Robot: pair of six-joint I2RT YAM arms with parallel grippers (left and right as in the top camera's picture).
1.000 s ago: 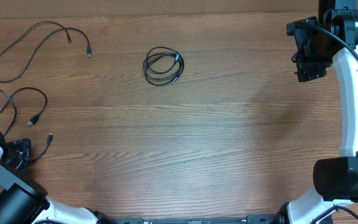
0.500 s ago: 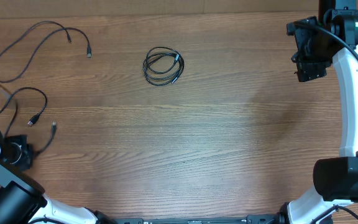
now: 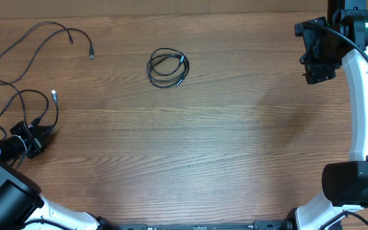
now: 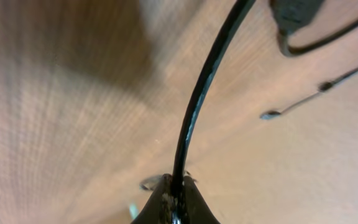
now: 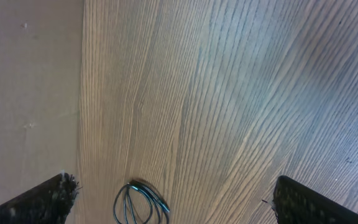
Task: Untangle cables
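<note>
The second cable lies across the other loose cable. My left gripper needs to carry it outward and toward the coiled bundle over bare wood (image 3: 95,94), then open.
A coiled bundle of thin black cables (image 3: 167,68) lies at the upper middle of the wooden table; the right wrist view shows it too (image 5: 140,204). One loose cable (image 3: 37,29) curves across the far left corner. A second loose cable (image 3: 19,97) loops at the left edge, its small plug end (image 3: 54,94) pointing away. My left gripper (image 3: 38,134) is shut on this second cable. In the left wrist view the cable (image 4: 204,93) rises straight out of the closed left gripper (image 4: 178,184). My right gripper (image 3: 317,69) hangs open at the far right, holding nothing (image 5: 176,190).
Bare wood spreads across the table's (image 3: 203,147) middle and right. The left arm's base (image 3: 5,204) fills the near left corner and the right arm's white link (image 3: 363,108) runs along the right edge. A plug (image 4: 294,11) and a thin strand (image 4: 319,87) lie beyond the held cable.
My left gripper has shut on the loose cable at the left edge and moved right and away from the front edge, dragging the cable's plug end farther up the table. The right arm stayed still.
</note>
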